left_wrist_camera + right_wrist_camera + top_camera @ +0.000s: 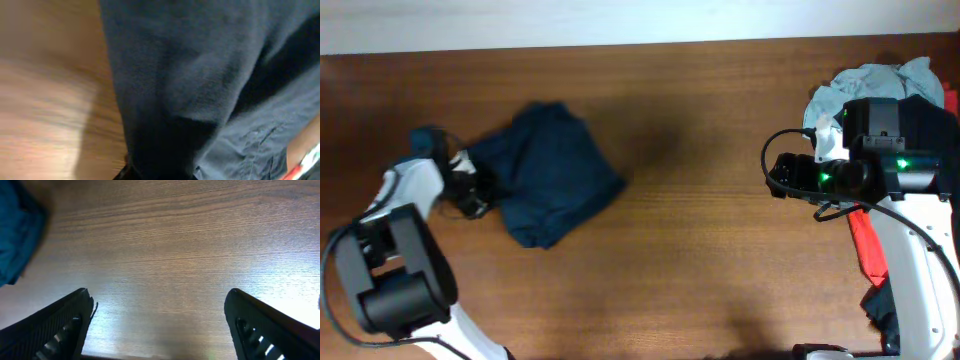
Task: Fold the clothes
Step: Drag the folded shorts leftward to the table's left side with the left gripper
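Observation:
The bare wood lies clear to the left of my left gripper in the overhead view, so next it should pull the fabric's edge over it and let go there.
The dark navy shorts point(555, 175) are folded into a compact, roughly rectangular packet on the left of the wooden table point(700, 260). My left gripper point(475, 190) looks shut on the packet's left edge. In the left wrist view the navy fabric point(200, 75) fills the middle and right, with bare wood at the left, hides the fingers and gathers at the jaws, so the gripper looks shut on it. My right gripper point(772, 178) is open and empty over bare wood on the right, far from the shorts. Its two fingers point(157, 325) are spread wide, and a corner of the shorts point(15, 235) shows at the upper left.
A pile of other clothes sits at the right edge behind my right arm: a light grey shirt point(865, 85), a black garment point(925, 120) and a red shirt point(865, 245). The table's far edge runs along the top.

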Controlling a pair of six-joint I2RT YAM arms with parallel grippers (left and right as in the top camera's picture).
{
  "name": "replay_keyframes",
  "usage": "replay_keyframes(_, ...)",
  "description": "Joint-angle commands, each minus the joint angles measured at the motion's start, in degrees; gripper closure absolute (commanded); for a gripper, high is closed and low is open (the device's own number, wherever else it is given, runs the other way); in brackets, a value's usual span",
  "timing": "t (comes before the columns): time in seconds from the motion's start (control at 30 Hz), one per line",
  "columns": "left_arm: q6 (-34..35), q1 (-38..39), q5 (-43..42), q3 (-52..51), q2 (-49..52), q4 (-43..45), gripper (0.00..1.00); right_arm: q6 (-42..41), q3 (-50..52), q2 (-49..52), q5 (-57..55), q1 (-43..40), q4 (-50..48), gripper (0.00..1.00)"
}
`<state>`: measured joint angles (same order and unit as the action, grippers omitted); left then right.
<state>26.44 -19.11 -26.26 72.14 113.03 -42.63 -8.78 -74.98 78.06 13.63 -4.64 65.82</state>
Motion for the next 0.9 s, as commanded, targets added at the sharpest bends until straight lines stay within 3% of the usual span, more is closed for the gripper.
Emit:
replay_keyframes(0.0, 6.51, -6.78, 6.84, -0.76, -1.53, -0.72, 0.99, 0.46, -0.26, -0.33, 0.55, -0.26, -0.07, 0.14)
replay_keyframes(0.17, 9.22, -14.23, 8.83, -0.76, -1.53, -1.33, 0.99, 0.46, -0.26, -0.33, 0.55, -0.26, -0.42, 0.14)
replay_keyframes(0.33, 18.14, -19.3, 13.86, -1.03, -1.51, -2.82, 0.99, 0.46, -0.26, -0.33, 0.55, -0.26, 0.02, 0.14)
replay_keyframes(0.5, 20.09, -19.74, 13.42, -1.2, -1.51, -1.31, 0.99, 0.46, -0.26, -0.33, 0.55, -0.26, -0.02, 0.14)
replay_keyframes(0.67, 28.39, -19.02, 13.11, -1.2, -1.51, 0.2, 0.99, 0.46, -0.26, -0.33, 0.55, -0.26, 0.24, 0.14)
replay_keyframes(0.87, 35.39, -18.99, 5.11, -1.25, -1.51, 3.43, 0.99, 1.51, -0.26, -0.33, 0.52, -0.26, 1.31, 0.15)
